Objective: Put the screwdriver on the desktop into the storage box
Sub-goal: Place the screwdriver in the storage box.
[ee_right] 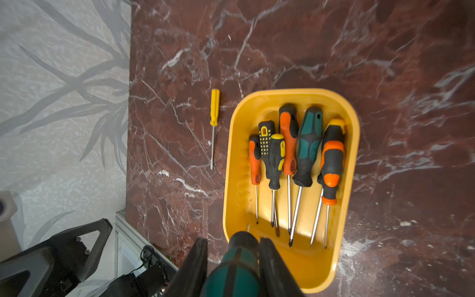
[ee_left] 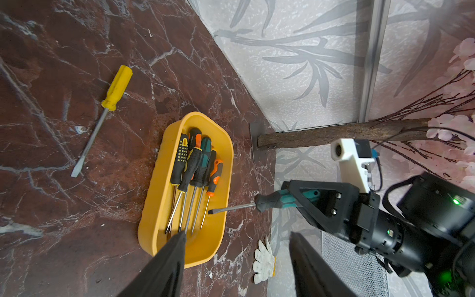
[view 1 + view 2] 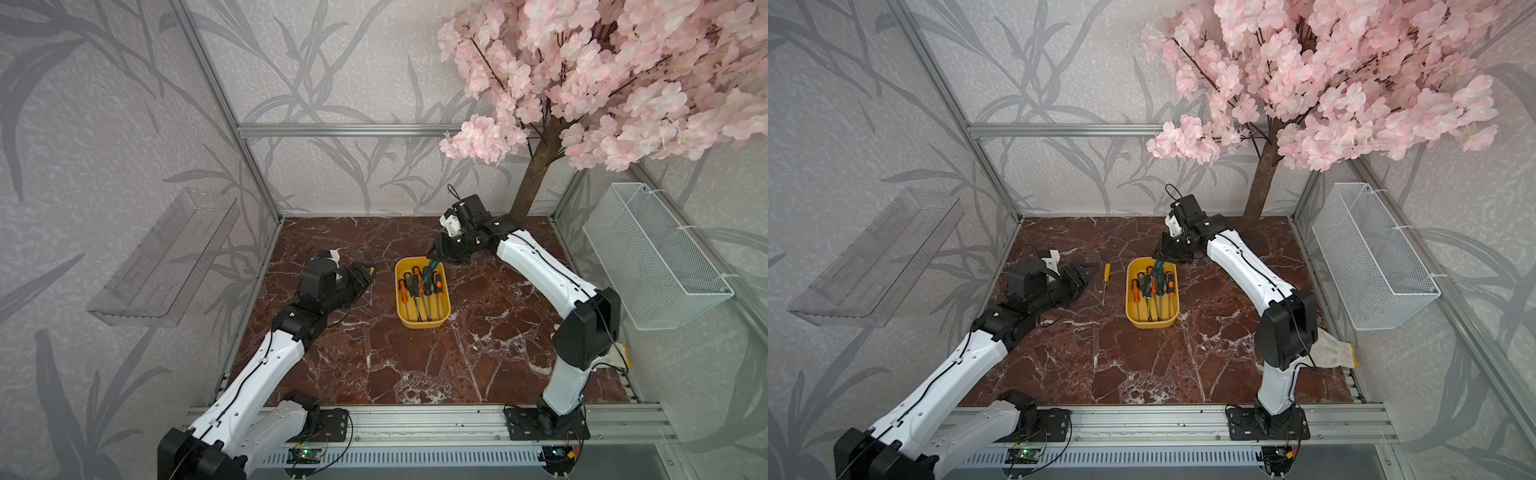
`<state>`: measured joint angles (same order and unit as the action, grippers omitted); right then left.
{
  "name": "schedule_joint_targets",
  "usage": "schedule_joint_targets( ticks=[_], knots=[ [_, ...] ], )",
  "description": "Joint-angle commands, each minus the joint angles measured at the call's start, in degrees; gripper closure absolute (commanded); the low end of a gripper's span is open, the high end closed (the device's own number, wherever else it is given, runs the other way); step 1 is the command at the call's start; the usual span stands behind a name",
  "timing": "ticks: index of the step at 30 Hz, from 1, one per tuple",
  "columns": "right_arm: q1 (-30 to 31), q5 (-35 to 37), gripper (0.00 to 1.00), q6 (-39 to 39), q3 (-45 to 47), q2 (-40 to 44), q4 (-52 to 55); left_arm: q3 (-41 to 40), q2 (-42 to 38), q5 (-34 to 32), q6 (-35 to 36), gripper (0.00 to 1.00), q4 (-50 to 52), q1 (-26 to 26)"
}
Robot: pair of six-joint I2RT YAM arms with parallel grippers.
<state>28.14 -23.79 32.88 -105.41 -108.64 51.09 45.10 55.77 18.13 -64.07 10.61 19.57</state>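
My right gripper moves down toward the screwdriver handles in the storage box below it next and releases the teal-and-black screwdriver (image 2: pixel 272 199), its tip already over the box.
A yellow-handled screwdriver (image 3: pixel 1106 282) (image 2: pixel 110 102) (image 1: pixel 214 120) lies flat on the red-brown marble desktop (image 3: pixel 1142 361), just left of the yellow storage box (image 3: pixel 419 324) (image 3: pixel 1152 322) (image 2: pixel 154 205) (image 1: pixel 231 180). Several screwdrivers lie side by side in the box. My left gripper (image 3: pixel 1084 270) (image 2: pixel 239 236) stands open and empty beside the yellow screwdriver's handle, and partly hides it in a top view. My right gripper (image 3: pixel 432 255) (image 1: pixel 232 241) is shut on a teal-and-black screwdriver (image 2: pixel 272 199) (image 1: pixel 239 270), held over the box's far end with its tip above the box.
A white wire basket (image 3: pixel 660 257) hangs on the right wall. On the left wall is a clear shelf (image 3: pixel 166 257). A tree trunk (image 3: pixel 536 183) rises at the back right, just behind the right arm. A white glove (image 3: pixel 1333 353) lies at the desktop's right edge.
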Motion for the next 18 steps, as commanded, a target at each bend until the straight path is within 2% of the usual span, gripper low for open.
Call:
schedule_joint_targets(
  ticks=[1,11,18],
  knots=[
    [-1.6,-7.4,0.96,-0.8,-7.0,-6.2,11.8,-1.3,-1.8,0.4,1.0,0.35,0.4,-0.1],
    [-2.3,-9.6,0.96,-3.8,-22.2,-22.3,22.9,-3.1,-2.8,0.4,1.3,0.36,0.3,-0.2],
    [-2.4,-11.7,0.90,-5.6,-35.3,-33.2,31.2,-3.5,-2.1,0.6,1.3,0.36,-0.4,-0.2]
  ],
)
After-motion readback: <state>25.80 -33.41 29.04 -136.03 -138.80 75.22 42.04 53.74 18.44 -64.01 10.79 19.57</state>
